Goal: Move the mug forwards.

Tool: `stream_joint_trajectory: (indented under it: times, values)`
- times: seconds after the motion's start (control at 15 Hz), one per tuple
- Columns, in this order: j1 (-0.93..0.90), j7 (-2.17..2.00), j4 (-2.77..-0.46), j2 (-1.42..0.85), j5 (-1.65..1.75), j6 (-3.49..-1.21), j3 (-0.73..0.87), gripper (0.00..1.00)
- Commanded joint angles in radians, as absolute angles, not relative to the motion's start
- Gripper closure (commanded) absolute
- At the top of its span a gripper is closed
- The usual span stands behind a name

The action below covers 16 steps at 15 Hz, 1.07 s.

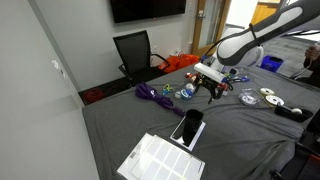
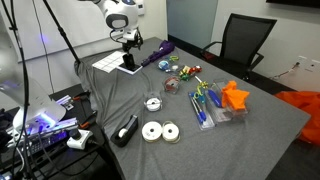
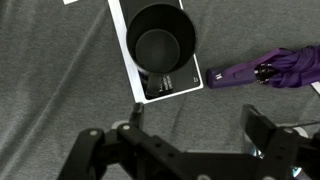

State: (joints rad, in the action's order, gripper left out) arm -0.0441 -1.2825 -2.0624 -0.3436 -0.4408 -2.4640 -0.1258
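The robot's open gripper will next move down toward the left in the wrist view onto the mug's near side [image 1: 197,117] [image 3: 155,76] below it, because the mug's handle faces the robot's fingers.
The black mug [image 3: 160,40] stands upright on a flat glossy black slab with a white border [image 3: 172,86], top centre in the wrist view. My gripper [image 3: 197,120] is open and empty, hovering over bare grey cloth just short of the mug, not touching it. In both exterior views the gripper [image 1: 210,88] [image 2: 128,44] hangs above the mug [image 1: 191,121] [image 2: 130,60] near the table's end.
A folded purple umbrella [image 3: 265,70] [image 2: 158,52] lies beside the slab. A white sheet [image 1: 160,160] lies past the slab. Pens, an orange item [image 2: 235,97], discs [image 2: 160,131] and a low black gadget [image 2: 127,130] are spread over the grey cloth. An office chair [image 2: 240,45] stands behind the table.
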Motion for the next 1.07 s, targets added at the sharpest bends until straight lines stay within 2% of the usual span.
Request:
stream_joint_trajectory:
  times: [0.0,1.0]
  values:
    - [-0.066,-1.277,-2.058,-0.342,-0.45,-2.458,-0.103,0.0]
    - [-0.077,-1.306,-2.053,-0.529,-0.525,-2.55,-0.108,0.0]
